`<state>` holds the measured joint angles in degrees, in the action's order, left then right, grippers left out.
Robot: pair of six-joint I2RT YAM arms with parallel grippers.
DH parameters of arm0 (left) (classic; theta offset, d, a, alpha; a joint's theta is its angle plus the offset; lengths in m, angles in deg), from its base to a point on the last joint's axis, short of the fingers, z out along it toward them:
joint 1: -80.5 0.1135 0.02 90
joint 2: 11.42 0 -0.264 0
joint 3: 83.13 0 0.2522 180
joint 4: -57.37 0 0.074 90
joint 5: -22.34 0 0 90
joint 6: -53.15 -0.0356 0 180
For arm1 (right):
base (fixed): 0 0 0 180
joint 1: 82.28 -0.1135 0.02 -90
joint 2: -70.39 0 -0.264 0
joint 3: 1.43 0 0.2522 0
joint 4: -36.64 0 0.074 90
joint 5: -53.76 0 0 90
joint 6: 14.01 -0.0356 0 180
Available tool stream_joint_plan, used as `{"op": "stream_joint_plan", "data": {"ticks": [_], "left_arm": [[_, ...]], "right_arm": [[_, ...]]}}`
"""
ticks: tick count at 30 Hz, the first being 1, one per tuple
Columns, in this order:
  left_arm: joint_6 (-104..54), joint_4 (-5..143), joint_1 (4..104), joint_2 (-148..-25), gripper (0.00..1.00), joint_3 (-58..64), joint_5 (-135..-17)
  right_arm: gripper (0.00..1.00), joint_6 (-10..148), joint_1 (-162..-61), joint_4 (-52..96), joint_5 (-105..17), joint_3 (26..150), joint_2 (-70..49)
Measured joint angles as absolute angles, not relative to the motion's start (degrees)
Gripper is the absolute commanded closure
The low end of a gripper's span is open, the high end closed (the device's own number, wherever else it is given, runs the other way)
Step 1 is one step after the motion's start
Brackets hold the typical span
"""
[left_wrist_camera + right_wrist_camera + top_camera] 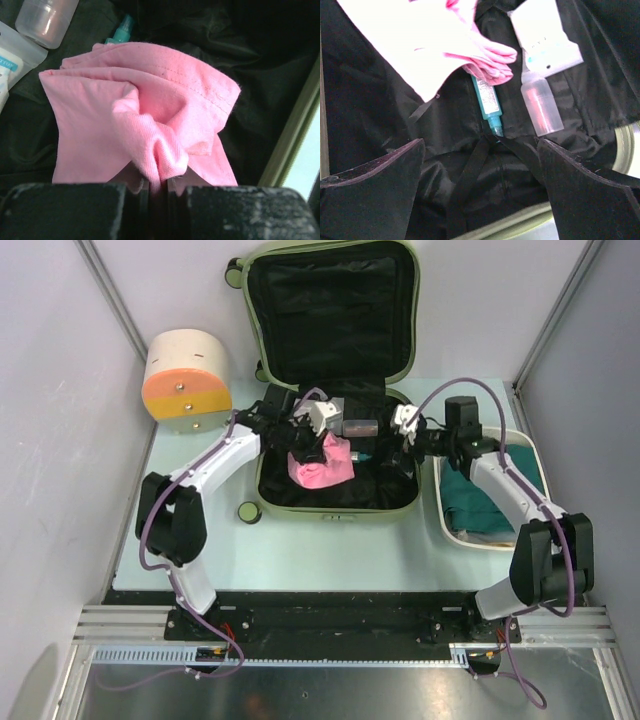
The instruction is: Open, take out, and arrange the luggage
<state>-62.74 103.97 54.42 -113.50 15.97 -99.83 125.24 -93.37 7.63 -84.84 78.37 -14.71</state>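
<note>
Next, my right gripper tilts its open fingers to the left in the top view, onto the pink garment's unheld side.
The pale olive-green luggage (412, 300) lies open at the table's back, lid up, black lining showing. My left gripper (318, 448) is shut on a pink garment (322, 467), pinched between the jaws in the left wrist view (145, 110), over the case's lower half. My right gripper (403, 430) is open and empty over the case's right side. In the right wrist view, below its fingers (375, 175), lie black straps, a teal spray bottle (487, 102), a clear pinkish bottle (541, 105) and a white packet (545, 37).
A white oval basin (443, 523) with dark green clothing stands right of the case. A cream-and-orange drum-shaped container (186, 375) sits at the back left. A small green wheel (250, 511) lies by the case's front left corner. Grey walls close both sides.
</note>
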Motion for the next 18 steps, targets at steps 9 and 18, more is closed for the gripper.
{"op": "stream_joint_plan", "data": {"ticks": [9,18], "left_arm": [[-57.28,104.69,56.34,-112.80,1.00,19.55,-108.31],[-55.09,104.74,56.41,-111.05,1.00,19.55,-114.34]], "right_arm": [[0.00,133.50,-98.82,27.61,-86.24,60.56,-14.36],[0.00,129.26,-104.98,54.50,-82.68,59.20,-19.13]]}}
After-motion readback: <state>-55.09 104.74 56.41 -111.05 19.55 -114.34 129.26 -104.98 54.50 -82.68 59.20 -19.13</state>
